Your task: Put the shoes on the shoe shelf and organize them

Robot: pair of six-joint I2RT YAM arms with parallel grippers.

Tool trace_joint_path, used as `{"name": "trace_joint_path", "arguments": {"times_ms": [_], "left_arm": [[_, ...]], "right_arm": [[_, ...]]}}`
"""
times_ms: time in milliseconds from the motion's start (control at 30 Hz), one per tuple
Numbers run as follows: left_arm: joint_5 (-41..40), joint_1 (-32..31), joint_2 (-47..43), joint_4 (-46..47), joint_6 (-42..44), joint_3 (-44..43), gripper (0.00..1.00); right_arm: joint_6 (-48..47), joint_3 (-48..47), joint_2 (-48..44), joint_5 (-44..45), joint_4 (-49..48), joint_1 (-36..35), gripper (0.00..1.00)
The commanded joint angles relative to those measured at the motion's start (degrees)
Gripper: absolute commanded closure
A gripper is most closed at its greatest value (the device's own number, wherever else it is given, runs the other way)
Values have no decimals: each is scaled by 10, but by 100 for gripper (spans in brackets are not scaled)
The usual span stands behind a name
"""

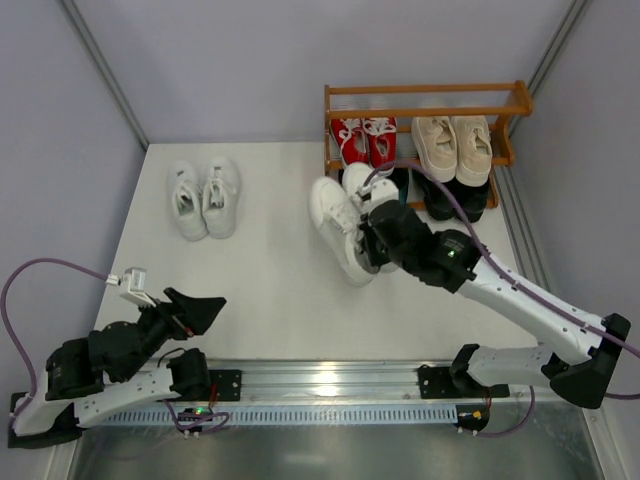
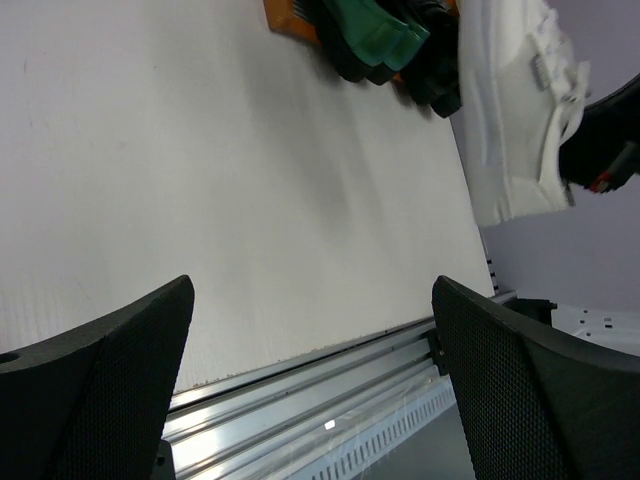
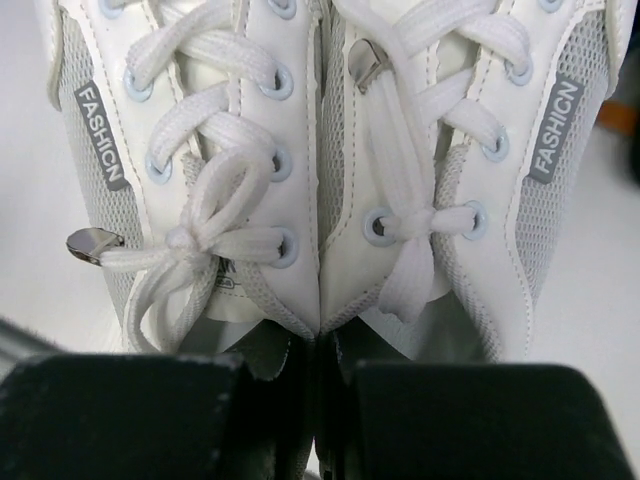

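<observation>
The shoe shelf's bare top level over the cream shoes is above and outward, so my right gripper will lift the white pair outward, lower it there and release.
My right gripper [image 1: 378, 240] is shut on a pair of white lace-up sneakers [image 1: 340, 225], pinching their two inner collars together [image 3: 320, 300]; the pair hangs tilted just in front of the shoe shelf [image 1: 430, 92]. On the shelf sit red sneakers [image 1: 364, 140] and cream shoes [image 1: 452, 145], with black loafers [image 1: 455, 200] on the tier below. Dark green loafers [image 2: 375, 35] show in the left wrist view. A second white pair [image 1: 204, 198] lies on the table at the back left. My left gripper [image 1: 205, 310] is open and empty, raised near the front edge.
A metal rail [image 1: 320, 385] runs along the table's near edge, also seen between my left fingers [image 2: 300, 390]. Grey walls close the table at the back and both sides. The right arm's purple cable [image 1: 450, 200] loops past the shelf front.
</observation>
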State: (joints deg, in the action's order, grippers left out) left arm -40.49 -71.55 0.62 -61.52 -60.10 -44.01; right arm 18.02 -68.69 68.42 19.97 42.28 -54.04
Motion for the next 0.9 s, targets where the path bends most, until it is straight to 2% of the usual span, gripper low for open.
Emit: {"name": "trace_joint_path", "arguments": {"times_ms": [0, 67, 200, 500, 633, 733, 867], "left_arm": [[-11, 1, 17, 8, -6, -5, 0], [-15, 1, 28, 6, -8, -10, 0], [-26, 1, 48, 0, -7, -25, 0], [-18, 1, 49, -5, -1, -44, 0], [-18, 1, 34, -9, -4, -43, 0], [-17, 1, 25, -6, -1, -42, 0], [-19, 1, 23, -5, 2, -47, 0]], "right_arm": [[-60, -88, -32, 77, -31, 77, 96], [-74, -127, -31, 77, -42, 146, 96], [-113, -215, 12, 75, -66, 239, 96], [-154, -464, 205, -24, -65, 442, 96], [-168, -572, 289, -98, -35, 494, 96], [-204, -644, 342, -120, -26, 513, 96], [-257, -642, 351, -149, -76, 522, 96]]}}
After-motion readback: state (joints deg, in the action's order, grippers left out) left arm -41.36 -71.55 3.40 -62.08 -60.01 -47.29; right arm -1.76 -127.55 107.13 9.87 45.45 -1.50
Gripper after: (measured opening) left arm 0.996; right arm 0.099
